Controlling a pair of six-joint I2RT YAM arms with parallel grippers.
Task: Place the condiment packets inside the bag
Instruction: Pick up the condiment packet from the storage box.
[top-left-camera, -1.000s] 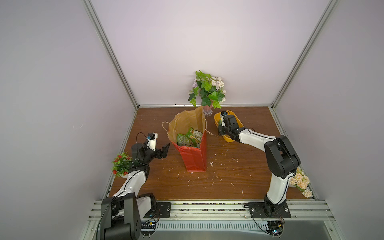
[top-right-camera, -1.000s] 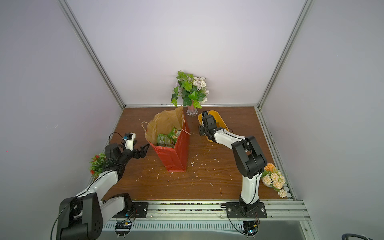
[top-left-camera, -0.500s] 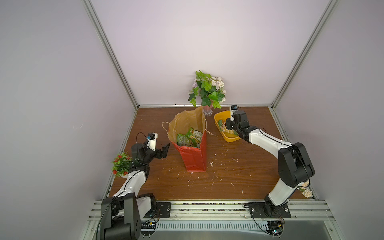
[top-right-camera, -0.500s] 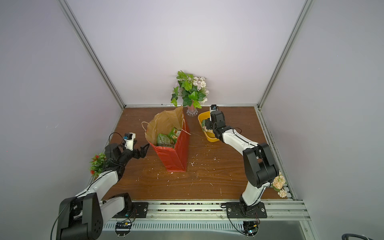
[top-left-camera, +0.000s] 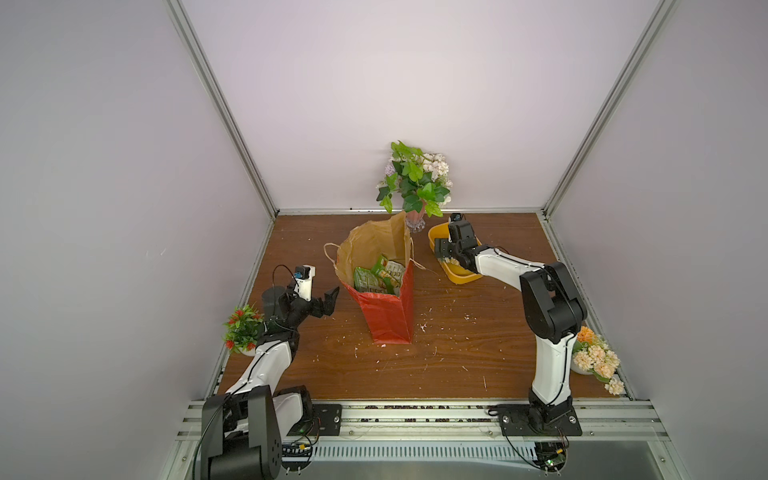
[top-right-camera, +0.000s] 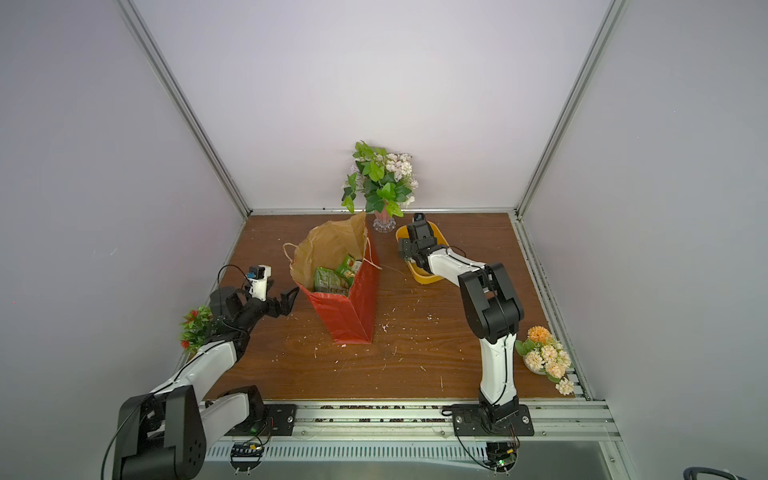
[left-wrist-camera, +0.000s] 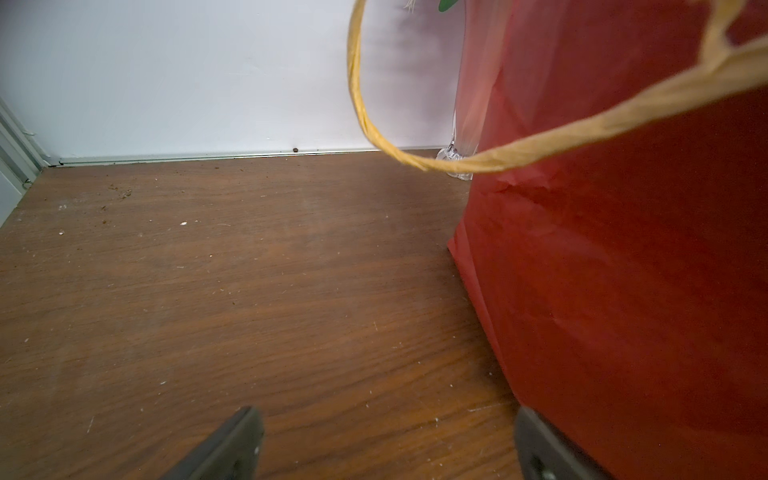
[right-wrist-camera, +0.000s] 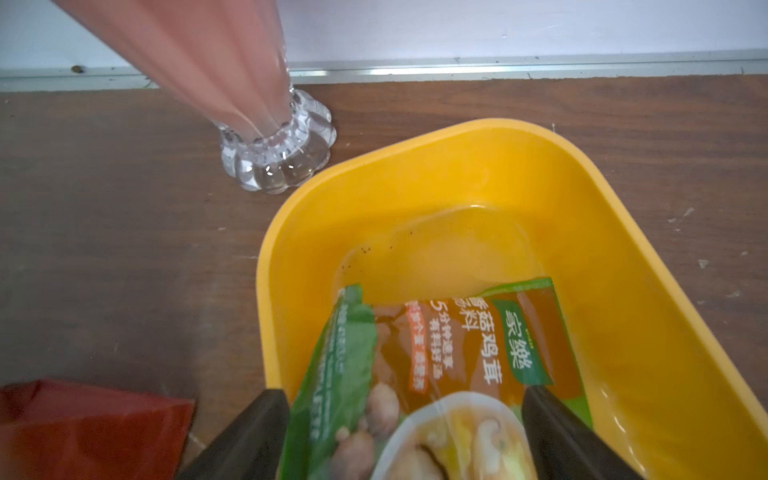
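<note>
My right gripper goes down next onto the green edge nearest the bag (right-wrist-camera: 339, 360) of the packet in the yellow tub and closes. That edge lies below the gripper, between its spread fingers.
The red bag (top-left-camera: 388, 316) (top-right-camera: 353, 307) stands open mid-table, and several green condiment packets (top-left-camera: 376, 278) (top-right-camera: 332, 278) lie inside it. Another green packet (right-wrist-camera: 449, 365) lies in the yellow tub (right-wrist-camera: 623, 291) (top-left-camera: 457, 276). My right gripper (right-wrist-camera: 405, 399) (top-left-camera: 446, 253) (top-right-camera: 409, 253) hangs open over that tub, its fingers well apart on either side of the packet. My left gripper (left-wrist-camera: 386, 419) (top-left-camera: 328, 301) (top-right-camera: 284, 303) is open and empty, low beside the bag's left wall (left-wrist-camera: 623, 249), close to it.
The bag's paper-cord handle (left-wrist-camera: 365, 124) loops out toward the left gripper. A glass vase (right-wrist-camera: 274, 153) with a leafy plant (top-left-camera: 415, 183) stands behind the bag and tub. Small flower pots sit at the left edge (top-left-camera: 241, 328) and right edge (top-left-camera: 594, 357).
The right gripper has gone from shut to open above the yellow tub, and its arm swung a little right and back. The left arm has not moved.
</note>
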